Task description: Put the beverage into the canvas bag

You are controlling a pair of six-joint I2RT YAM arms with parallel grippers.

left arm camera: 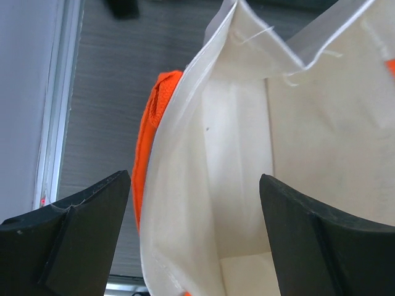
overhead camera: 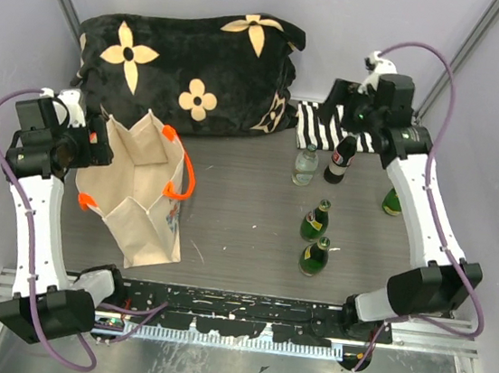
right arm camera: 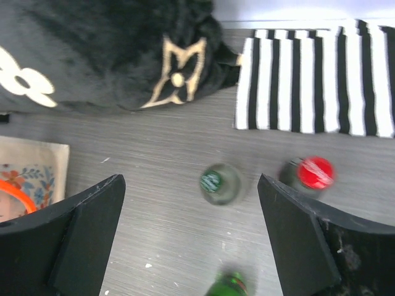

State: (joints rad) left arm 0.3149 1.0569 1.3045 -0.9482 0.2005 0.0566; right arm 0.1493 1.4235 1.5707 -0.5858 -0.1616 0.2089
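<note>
I will next move my right gripper to the left in the top view, onto the bag's opposite rim (overhead camera: 180,160) beside the orange handle. I have only my left gripper at the bag (overhead camera: 139,193).
The beige canvas bag (overhead camera: 139,193) with orange handles (overhead camera: 180,178) stands open at the left of the table. My left gripper (overhead camera: 97,148) is open at its left rim. In the left wrist view the bag's wall (left arm camera: 185,185) and an orange handle (left arm camera: 151,135) lie between the open fingers (left arm camera: 80,234). A clear bottle with a green cap (overhead camera: 306,164) and a dark bottle with a red cap (overhead camera: 341,159) stand at the back right. My right gripper (overhead camera: 340,102) hovers open and empty above them. The right wrist view shows the green cap (right arm camera: 217,183) and the red cap (right arm camera: 315,172).
Two green bottles (overhead camera: 315,220) (overhead camera: 315,255) stand mid-right, and a third (overhead camera: 392,202) sits behind the right arm. A black flowered cushion (overhead camera: 183,60) lies along the back wall. A black-and-white striped cloth (overhead camera: 316,126) lies beside it.
</note>
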